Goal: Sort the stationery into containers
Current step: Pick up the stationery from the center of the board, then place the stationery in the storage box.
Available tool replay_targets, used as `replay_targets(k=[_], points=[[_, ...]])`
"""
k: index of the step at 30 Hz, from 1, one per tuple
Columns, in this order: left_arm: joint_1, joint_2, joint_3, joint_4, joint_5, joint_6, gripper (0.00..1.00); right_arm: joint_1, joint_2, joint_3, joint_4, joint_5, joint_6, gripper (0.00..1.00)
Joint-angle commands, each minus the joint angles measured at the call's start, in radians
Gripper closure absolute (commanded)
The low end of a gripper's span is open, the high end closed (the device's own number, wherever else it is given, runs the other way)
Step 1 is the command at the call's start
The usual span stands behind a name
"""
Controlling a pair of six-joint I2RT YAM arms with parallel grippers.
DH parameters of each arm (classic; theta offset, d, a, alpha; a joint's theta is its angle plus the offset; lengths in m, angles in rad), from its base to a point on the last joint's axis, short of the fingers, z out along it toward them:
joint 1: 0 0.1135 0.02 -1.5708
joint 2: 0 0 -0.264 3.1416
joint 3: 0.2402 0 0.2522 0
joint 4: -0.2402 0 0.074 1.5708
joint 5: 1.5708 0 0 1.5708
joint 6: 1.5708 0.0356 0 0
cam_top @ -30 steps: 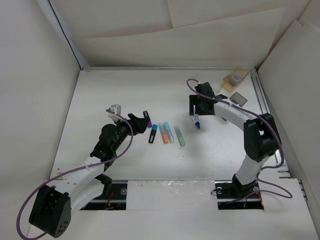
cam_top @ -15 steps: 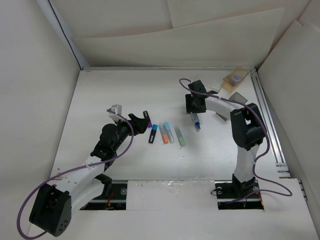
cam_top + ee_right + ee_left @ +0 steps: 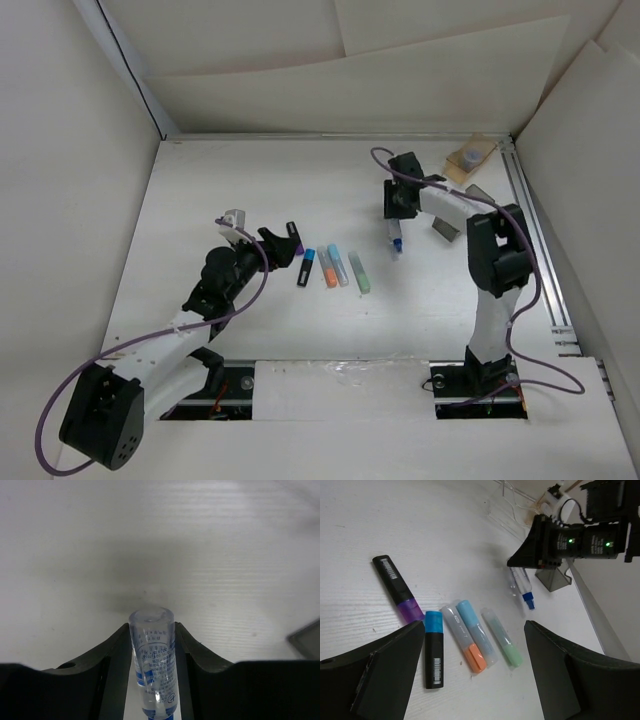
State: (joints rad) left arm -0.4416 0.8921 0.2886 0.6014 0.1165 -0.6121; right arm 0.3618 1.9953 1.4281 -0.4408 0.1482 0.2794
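I need to raise my right gripper from low over the table, move it outward and lower it over the tan-orange box (image 3: 468, 159) to release, because raised sides go around the box's open top.
My right gripper (image 3: 398, 210) is shut on a clear marker with a blue cap (image 3: 394, 238). The right wrist view shows its pale body (image 3: 152, 655) clamped between both fingers, low over the table. It also shows in the left wrist view (image 3: 520, 586). My left gripper (image 3: 280, 240) is open and empty, hovering just left of a row of markers: black with purple end (image 3: 395, 587), black with blue end (image 3: 434, 647), pale with orange end (image 3: 465, 642), light-blue (image 3: 475, 630) and green (image 3: 502, 640). The smoky grey box (image 3: 440, 228) stands right of the held marker.
A tan-orange box (image 3: 470, 158) sits at the back right corner, with a clear box (image 3: 512, 510) beside it. White walls enclose the table. A metal rail (image 3: 530, 230) runs along the right edge. Purple cables loop off both arms.
The right arm's elbow has folded in and swung left. Its gripper shifted slightly left, then right and back, and closed on the clear marker. The left arm and the row of markers have not moved.
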Motion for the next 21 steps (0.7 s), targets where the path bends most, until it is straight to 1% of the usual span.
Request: replay_targets(k=[1,2,4,5,6,8,9,11,12,16,17,21], points=[[0.000,0.010,0.040,0.043,0.014,-0.002,0.22,-0.082,-0.144,0.113,0.066,-0.048,0.015,0.93],[0.000,0.010,0.040,0.043,0.014,-0.002,0.22,-0.136,-0.156,0.141,0.067,-0.076,0.026,0.93],[0.000,0.019,0.049,0.043,0.014,-0.002,0.22,-0.191,-0.179,0.222,0.092,-0.088,0.050,0.92],[0.000,0.028,0.049,0.043,0.014,-0.002,0.22,-0.248,-0.179,0.244,0.131,-0.097,0.059,0.92],[0.000,0.028,0.049,0.043,0.014,-0.002,0.22,-0.276,-0.179,0.265,0.151,-0.108,0.069,0.91],[0.000,0.047,0.049,0.052,0.014,-0.002,0.22,-0.322,-0.150,0.319,0.216,-0.082,0.112,0.91],[0.000,0.047,0.049,0.052,0.014,-0.002,0.22,-0.360,-0.133,0.339,0.234,-0.038,0.124,0.91],[0.000,0.057,0.049,0.072,0.023,-0.002,0.22,-0.389,-0.072,0.394,0.292,0.011,0.145,0.91],[0.000,0.057,0.049,0.072,0.023,-0.002,0.22,-0.411,-0.047,0.413,0.307,0.071,0.158,0.91],[0.000,0.067,0.029,0.104,0.023,-0.002,0.23,-0.438,0.081,0.511,0.382,0.181,0.158,0.91],[0.000,0.067,0.029,0.104,0.023,-0.002,0.23,-0.439,0.132,0.555,0.383,0.198,0.158,0.91],[0.000,0.067,0.020,0.123,0.023,-0.002,0.23,-0.449,0.219,0.630,0.427,0.246,0.147,0.92]])
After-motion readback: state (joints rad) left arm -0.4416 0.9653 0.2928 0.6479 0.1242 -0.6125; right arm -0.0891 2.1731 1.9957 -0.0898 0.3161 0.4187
